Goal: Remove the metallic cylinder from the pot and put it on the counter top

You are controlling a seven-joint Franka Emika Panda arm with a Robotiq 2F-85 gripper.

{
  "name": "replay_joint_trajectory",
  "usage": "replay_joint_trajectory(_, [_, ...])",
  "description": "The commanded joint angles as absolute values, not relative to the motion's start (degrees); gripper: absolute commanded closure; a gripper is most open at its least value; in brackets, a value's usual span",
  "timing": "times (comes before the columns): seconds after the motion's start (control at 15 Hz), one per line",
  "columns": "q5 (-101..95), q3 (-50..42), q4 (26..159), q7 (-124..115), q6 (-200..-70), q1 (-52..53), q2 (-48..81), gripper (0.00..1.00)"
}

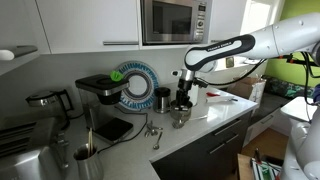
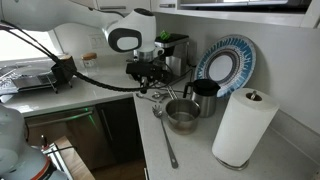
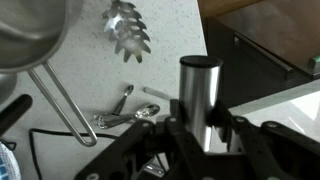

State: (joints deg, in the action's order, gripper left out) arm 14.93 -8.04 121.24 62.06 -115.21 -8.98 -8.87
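Observation:
The gripper moves outward and down next to release the metallic cylinder [image 3: 198, 80] at the counter spot beside the spoons, since that spot lies below and outward of it.
My gripper [image 3: 198, 118] is shut on the metallic cylinder [image 3: 198, 80], a shiny upright tube held between both fingers above the speckled counter top [image 3: 170, 40]. The small steel pot [image 3: 30, 35] lies at the upper left of the wrist view, and its wire handle [image 3: 60, 100] runs toward me. In both exterior views the gripper [image 1: 183, 97] [image 2: 150, 75] hangs just beside the pot [image 1: 180, 117] [image 2: 182, 115], not over it. The cylinder is hard to make out in the exterior views.
A steel carafe [image 2: 205, 97], a blue patterned plate [image 2: 225, 62] and a paper towel roll [image 2: 243, 125] stand behind the pot. Spoons [image 3: 125, 115] and a slotted utensil [image 3: 128, 30] lie on the counter. A coffee machine [image 1: 100, 95] stands at the back. A utensil holder [image 1: 85, 160] is near the front.

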Motion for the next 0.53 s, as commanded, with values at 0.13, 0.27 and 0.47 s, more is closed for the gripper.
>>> replay_joint_trajectory(0.13, [14.55, -7.86, 123.75, 60.67, -118.02, -6.04, -9.75, 0.64])
replay_joint_trajectory(0.27, [14.55, -8.00, 123.81, 60.67, -118.03, -6.12, -9.76, 0.64])
replay_joint_trajectory(0.47, [14.55, -8.14, 123.81, 60.67, -118.04, -6.16, -9.81, 0.89])
